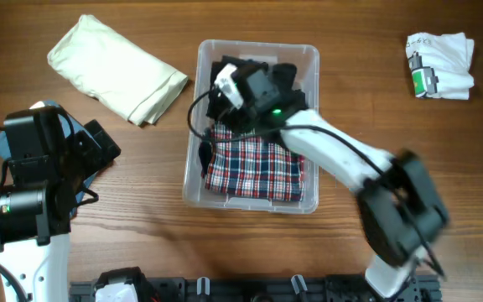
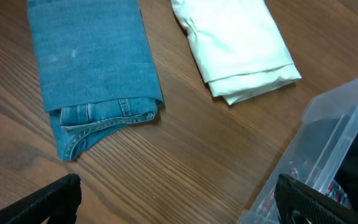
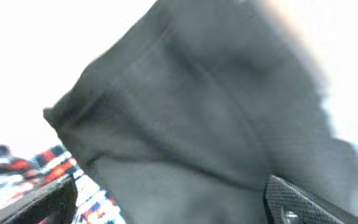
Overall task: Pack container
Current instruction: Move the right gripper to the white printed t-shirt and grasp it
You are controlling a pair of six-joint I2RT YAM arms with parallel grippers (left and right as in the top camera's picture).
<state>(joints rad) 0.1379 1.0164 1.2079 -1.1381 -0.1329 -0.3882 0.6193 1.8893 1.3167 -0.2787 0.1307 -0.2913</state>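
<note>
The white garment's tagless side [image 1: 464,69] lies unpacked up from the container [image 1: 193,180] and to the right in the overhead view, so next I should move my right gripper down onto it.
The clear container [image 1: 193,180] stands mid-table and holds a folded red, white and blue plaid garment [image 1: 254,172] in its near part and a black garment [image 1: 283,75] at its far end. My right gripper [image 1: 225,96] is inside the container's far end. The right wrist view shows the right gripper [image 3: 173,202] open just over the black garment [image 3: 197,112], with plaid [image 3: 17,165] at the left. My left gripper [image 2: 179,199] is open and empty over bare table left of the container [image 2: 340,124].
Folded blue jeans [image 2: 92,56] lie under the left arm. A folded cream garment [image 1: 116,69] lies at the back left and also shows in the left wrist view [image 2: 238,43]. A crumpled white garment with a green tag [image 1: 440,65] lies at the back right.
</note>
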